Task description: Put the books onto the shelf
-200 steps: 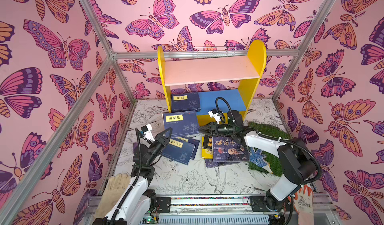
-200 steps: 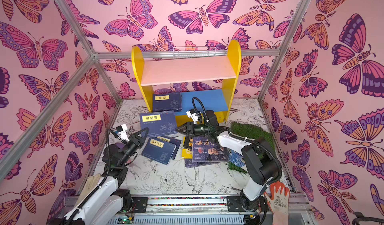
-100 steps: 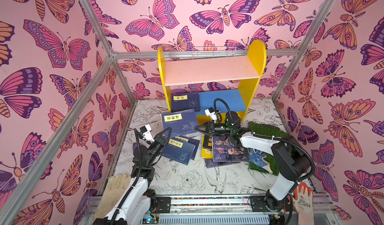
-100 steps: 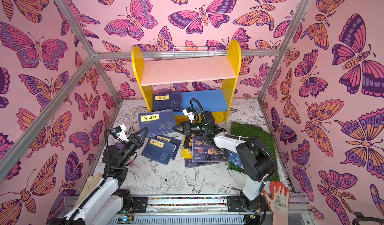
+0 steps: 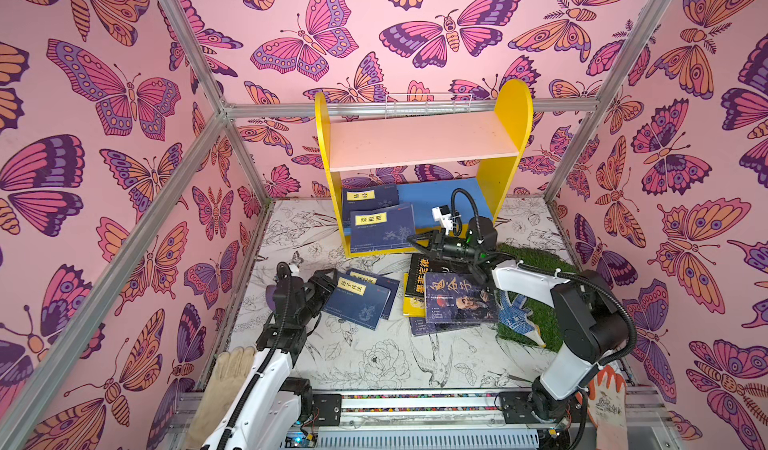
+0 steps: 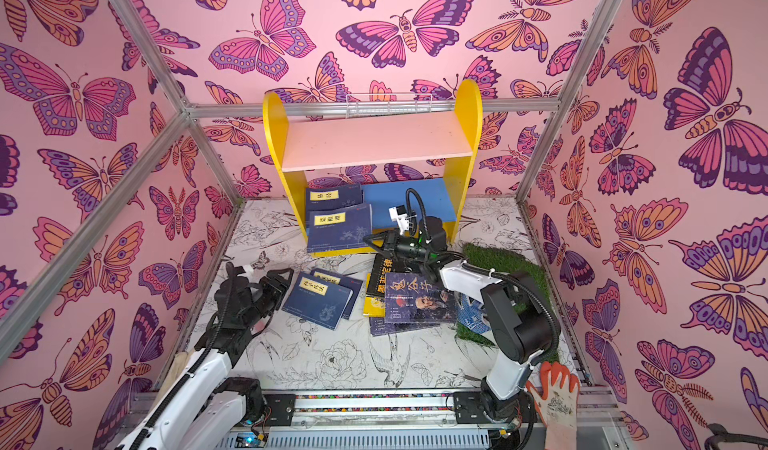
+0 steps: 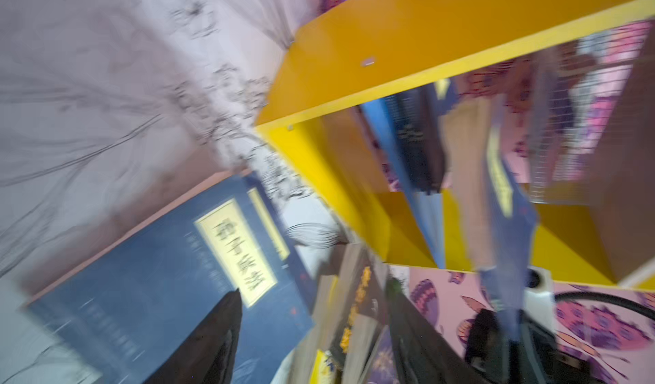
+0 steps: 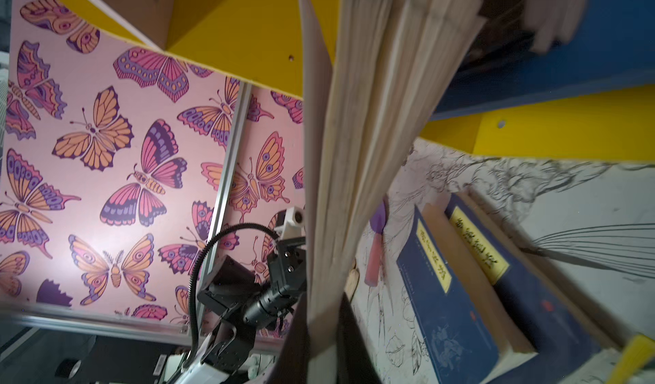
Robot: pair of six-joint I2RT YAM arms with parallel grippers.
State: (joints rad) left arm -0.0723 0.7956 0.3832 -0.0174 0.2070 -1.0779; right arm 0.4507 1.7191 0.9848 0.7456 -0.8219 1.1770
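The held book still overhangs the shelf's front edge. It goes outward in my right gripper onto the lower board's navy book [image 5: 374, 197] next, and the gripper releases it.
The shelf [image 5: 424, 140] stands at the back, with yellow sides, a pink upper board and a blue lower board. Two navy books lie stacked on the lower board. My right gripper [image 5: 415, 242] is shut on the page edge of another navy book [image 5: 382, 228], which is held in the air partly over the lower board, overhanging the shelf's front edge; the wrist view shows its pages [image 8: 354, 152] clamped in that gripper [image 8: 320, 332]. My left gripper [image 5: 328, 279] is open beside two navy books [image 5: 357, 302] on the floor, its fingers [image 7: 219, 329] apart and empty. A black book [image 5: 422, 273], a portrait book [image 5: 459, 298] and a yellow book [image 5: 411, 302] lie stacked at centre.
A blue dotted glove [image 5: 515, 311] lies on a green grass mat [image 5: 536, 261] at the right. A beige glove [image 5: 226, 373] and an orange glove [image 5: 606, 394] sit at the front corners. A wire basket [image 5: 428, 103] hangs behind the shelf. Walls close in all around.
My right gripper shut on the navy book's edge and moved it back and right through the air, to where it overhangs the shelf's front edge. My left gripper, shut before, now stands open.
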